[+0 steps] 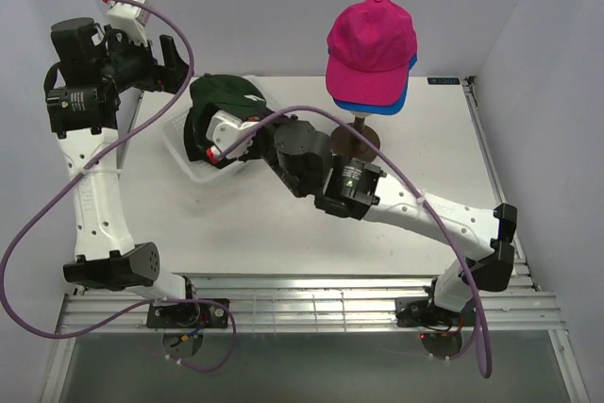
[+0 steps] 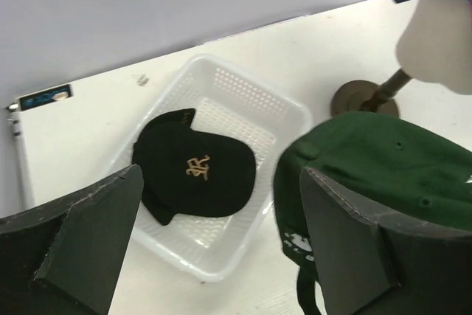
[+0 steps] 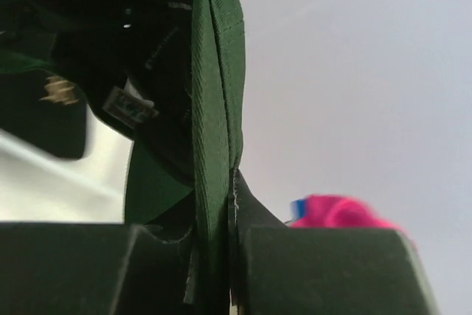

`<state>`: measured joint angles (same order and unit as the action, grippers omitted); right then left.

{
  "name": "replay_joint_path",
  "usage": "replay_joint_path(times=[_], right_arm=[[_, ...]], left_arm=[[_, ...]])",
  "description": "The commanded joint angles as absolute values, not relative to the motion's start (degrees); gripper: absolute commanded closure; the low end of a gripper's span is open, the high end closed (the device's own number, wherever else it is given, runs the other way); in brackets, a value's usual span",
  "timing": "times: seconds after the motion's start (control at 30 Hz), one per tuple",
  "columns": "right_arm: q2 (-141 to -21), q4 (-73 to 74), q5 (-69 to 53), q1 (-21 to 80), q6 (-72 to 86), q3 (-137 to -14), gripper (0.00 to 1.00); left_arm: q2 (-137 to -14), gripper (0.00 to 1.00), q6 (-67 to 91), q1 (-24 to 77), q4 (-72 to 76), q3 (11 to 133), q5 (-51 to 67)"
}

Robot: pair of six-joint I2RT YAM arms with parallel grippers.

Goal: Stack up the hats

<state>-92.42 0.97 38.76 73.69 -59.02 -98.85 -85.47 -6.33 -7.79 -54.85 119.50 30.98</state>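
I need to lift my right gripper outward next and lower the green hat (image 1: 226,96) over the magenta pink hat (image 1: 371,37). That hat is the top of the hat stack, to the gripper's right in the top view.
A magenta pink hat (image 1: 371,37) sits on top of a blue hat (image 1: 377,104) on the cream mannequin head (image 2: 439,38). My right gripper (image 3: 221,256) is shut on the edge of the dark green hat (image 1: 226,96), holding it above the white basket (image 1: 179,153); the green hat (image 2: 383,175) hangs to the right in the left wrist view. The black hat (image 2: 195,171) with its gold logo lies in the basket (image 2: 243,94). At the far left my left gripper (image 1: 160,65) is raised and open, with nothing in it (image 2: 221,256).
The mannequin's dark round stand base (image 2: 354,97) is on the table right of the basket. The right arm stretches across the middle of the table. Grey walls close in the back and both sides.
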Motion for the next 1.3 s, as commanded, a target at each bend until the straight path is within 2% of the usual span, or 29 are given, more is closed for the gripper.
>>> replay_joint_path(times=[0.0, 0.03, 0.13, 0.17, 0.2, 0.23, 0.27, 0.3, 0.33, 0.4, 0.5, 0.67, 0.7, 0.77, 0.8, 0.83, 0.9, 0.93, 1.0, 1.07, 1.13, 1.27], right_arm=[[-94.55, 35.9, 35.79, 73.3, -26.34, -111.39, 0.92], [-95.61, 44.47, 33.77, 73.13, -23.93, -113.97, 0.92], [-99.13, 58.04, 20.61, 72.08, -15.95, -122.05, 0.92], [-99.31, 59.57, 10.73, 69.98, -15.04, -122.51, 0.92], [-98.71, 59.94, 7.76, 68.92, -14.16, -121.65, 0.92], [-98.44, 59.51, 9.47, 67.78, -9.89, -118.94, 0.92], [-98.7, 60.89, 21.59, 66.2, -7.32, -119.09, 0.92], [-100.96, 63.69, 23.97, 64.88, -5.38, -120.83, 0.92], [-102.12, 66.24, 23.73, 63.65, -3.8, -123.55, 0.92], [-101.53, 64.8, 15.93, 62.49, -3.77, -127.88, 0.92], [-97.14, 54.89, 11.16, 62.67, -7.02, -125.96, 0.92], [-93.26, 38.62, 23.07, 62.67, -14.75, -124.11, 0.92], [-93.08, 34.84, 25.46, 62.67, -20.07, -123.32, 0.92], [-93.08, 21.06, 33.61, 62.67, -26.86, -122.61, 0.92], [-93.42, 15.0, 36.79, 62.67, -31.33, -122.0, 0.92], [-93.86, -0.2, 39.52, 62.67, -42.6, -119.99, 0.92], [-97.36, -18.54, 45.69, 62.32, -57.4, -118.92, 0.92], [-99.82, -26.38, 46.49, 61.88, -71.66, -123.27, 0.92], [-107.91, -41.09, 44.84, 60.13, -83.61, -130.75, 0.92], [-108.11, -52.67, 40.54, 56.54, -92.77, -128.0, 0.92], [-108.19, -51.86, 40.87, 53.54, -94.65, -128.5, 0.92], [-105.04, -56.07, 41.92, 46.16, -104.05, -121.57, 0.92]], left_arm=[[-82.79, 0.02, -13.97, -8.0, -58.53, 123.83, 24.7], [-82.79, 0.02, -14.5, -8.09, -58.62, 123.84, 23.22], [-82.44, 0.02, -16.78, -8.09, -59.94, 122.96, 22.85], [-82.35, 0.02, -17.83, -8.09, -60.46, 122.7, 23.37], [-82.27, 0.02, -18.02, -8.09, -61.43, 122.35, 23.9], [-82.27, 0.02, -18.28, -8.09, -61.78, 121.65, 24.34], [-82.27, 0.02, -18.46, -8.09, -62.05, 121.29, 24.69], [-82.27, 0.02, -18.46, -8.09, -62.22, 120.94, 24.78], [-82.18, 0.02, -18.46, -8.09, -62.23, 120.68, 24.87], [-82.35, 0.02, -18.2, -8.09, -62.23, 120.5, 25.22], [-82.88, 0.02, -17.76, -8.09, -61.97, 120.94, 25.75], [-82.79, 0.02, -16.26, -8.09, -60.82, 118.92, 26.19], [-82.79, 0.02, -16.09, -8.09, -60.56, 118.39, 26.19], [-82.97, 0.02, -15.56, -8.09, -60.21, 118.04, 25.93], [-82.97, 0.02, -15.3, -8.09, -59.86, 117.78, 26.01], [-82.97, 0.02, -15.03, -8.09, -59.59, 117.43, 26.02], [-82.88, 0.02, -14.5, -8.09, -59.33, 117.16, 26.28], [-82.97, 0.02, -14.24, -8.09, -59.24, 116.9, 26.54], [-82.88, 0.02, -13.89, -8.09, -59.06, 116.54, 27.51], [-82.97, 0.02, -13.71, -8.09, -58.89, 116.19, 28.29], [-83.14, 0.02, -13.45, -8.09, -58.89, 116.19, 28.83], [-84.89, 0.03, -12.57, -8.09, -58.8, 116.8, 31.99]])
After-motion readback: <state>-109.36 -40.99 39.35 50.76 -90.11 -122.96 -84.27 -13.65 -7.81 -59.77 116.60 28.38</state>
